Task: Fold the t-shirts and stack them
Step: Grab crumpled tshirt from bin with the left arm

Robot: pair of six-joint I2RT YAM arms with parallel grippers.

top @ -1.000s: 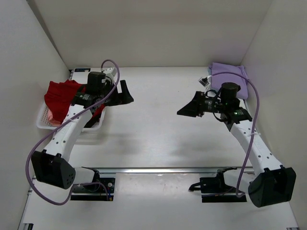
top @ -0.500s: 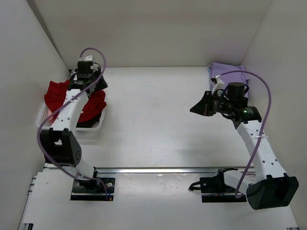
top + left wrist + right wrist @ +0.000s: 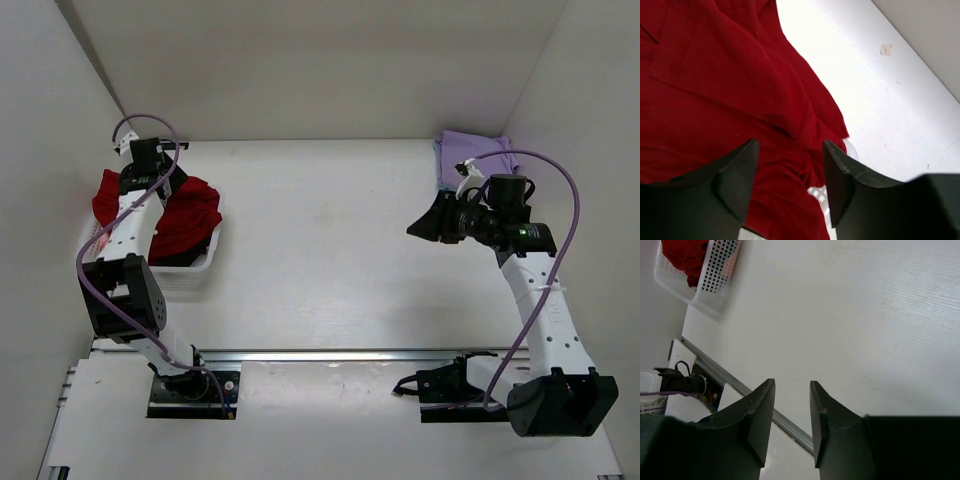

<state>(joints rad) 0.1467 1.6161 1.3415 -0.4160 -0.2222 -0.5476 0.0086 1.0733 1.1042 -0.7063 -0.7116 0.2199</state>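
Cloth at the raised fold [image 3: 796, 131] near the red t-shirt's edge shows between the open fingers, so the left gripper should go down onto it next, just below.
A deep red t-shirt [image 3: 188, 218] lies bunched in the white lattice basket [image 3: 190, 272] at the left and spills over its rim. My left gripper [image 3: 163, 190] hangs just above it. In the left wrist view the gripper [image 3: 790, 150] is open, red t-shirt [image 3: 715, 90] fills the gap behind the fingers, and a bit of basket [image 3: 817, 192] shows below. A folded lavender t-shirt [image 3: 478, 158] lies at the back right corner. My right gripper [image 3: 428, 224] hovers over bare table in front of it, open by a narrow gap [image 3: 791, 385] with nothing in it.
White walls close in the table on the left, back and right. A metal rail [image 3: 330, 355] runs along the near edge, also visible as the rail [image 3: 740, 387] in the right wrist view. The basket [image 3: 715, 275] with red cloth [image 3: 687, 255] shows far off there.
My left arm has swung left and slightly back from just past the basket's right edge until its gripper is over the basket. The right gripper has drawn back to the right.
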